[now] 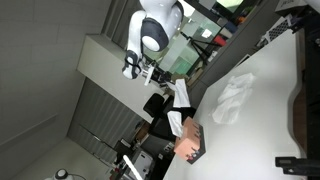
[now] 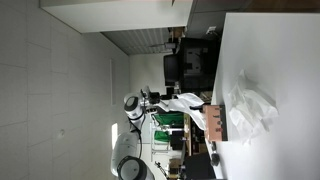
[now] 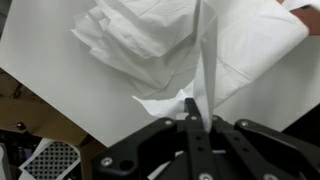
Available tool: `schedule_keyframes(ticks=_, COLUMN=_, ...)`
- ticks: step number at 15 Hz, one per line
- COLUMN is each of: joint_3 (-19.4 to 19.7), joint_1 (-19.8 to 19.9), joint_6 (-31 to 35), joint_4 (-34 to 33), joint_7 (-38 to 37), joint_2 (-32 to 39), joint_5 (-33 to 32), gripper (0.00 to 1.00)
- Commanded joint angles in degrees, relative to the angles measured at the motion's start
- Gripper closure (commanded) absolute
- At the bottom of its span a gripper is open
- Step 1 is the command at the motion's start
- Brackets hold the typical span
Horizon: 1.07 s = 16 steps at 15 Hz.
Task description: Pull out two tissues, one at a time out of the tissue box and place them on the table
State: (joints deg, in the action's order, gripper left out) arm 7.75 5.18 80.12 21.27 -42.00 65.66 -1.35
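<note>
I will next move my gripper away from the tissue box (image 1: 191, 147) and down over the crumpled tissue to let go of the white tissue, because it is still hanging above the table.
My gripper (image 3: 190, 103) is shut on a thin white tissue (image 3: 210, 60) that hangs as a stretched strip from between the fingertips. This tissue (image 1: 179, 108) (image 2: 186, 100) hangs from the gripper (image 1: 152, 74) (image 2: 157, 99), clear of the pinkish-tan tissue box (image 1: 191, 147) (image 2: 215, 122), which stands on the white table (image 1: 275, 80) (image 2: 270, 50). Its end is already out of the slot, where another tissue sticks out. A third tissue (image 1: 235, 95) (image 2: 252, 110) (image 3: 135, 40) lies crumpled on the table beside the box. A corner of the box shows at the top right of the wrist view.
Dark equipment (image 1: 300, 105) sits along the table's edge, with more dark gear (image 2: 188, 65) beyond the table. In the wrist view the table's edge (image 3: 70, 100) runs diagonally, and floor clutter (image 3: 45, 158) lies below it.
</note>
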Motion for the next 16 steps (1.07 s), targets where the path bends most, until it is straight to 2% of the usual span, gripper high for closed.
schedule_keyframes(ticks=1, joint_3=0.7, joint_1=1.0, joint_6=-8.3, joint_4=1.3, joint_7=-0.4, joint_2=-1.0, joint_5=-1.3, gripper=1.00)
schedule_keyframes(ticks=4, joint_3=2.0, joint_1=1.0, joint_6=-15.8, joint_4=3.4, joint_7=1.5, joint_2=-1.5, joint_5=-2.4, gripper=1.00)
schedule_keyframes(ticks=9, joint_3=1.8, joint_1=1.2, joint_6=-26.3, joint_4=6.3, joint_7=11.6, joint_2=-0.2, joint_5=-3.8, gripper=1.00)
schedule_keyframes(ticks=10, joint_3=1.8, joint_1=1.5, joint_6=-30.3, joint_4=0.7, joint_7=13.0, joint_2=3.7, joint_5=-4.2, gripper=1.00)
schedule_keyframes(ticks=13, joint_3=1.1, joint_1=1.4, joint_6=-32.2, joint_4=-0.6, joint_7=17.4, joint_2=6.9, joint_5=-3.6, gripper=1.00)
schedule_keyframes(ticks=14, joint_3=0.6, joint_1=1.0, joint_6=-29.7, joint_4=5.5, joint_7=18.4, joint_2=4.7, joint_5=-2.9, gripper=1.00)
schedule_keyframes(ticks=15, joint_3=0.5, joint_1=0.9, joint_6=-29.6, joint_4=5.7, joint_7=19.7, joint_2=5.8, joint_5=-2.9, gripper=1.00)
schedule_keyframes(ticks=16, joint_3=0.4, joint_1=1.2, joint_6=-32.3, joint_4=-0.4, joint_7=20.4, joint_2=10.2, joint_5=-3.1, gripper=1.00)
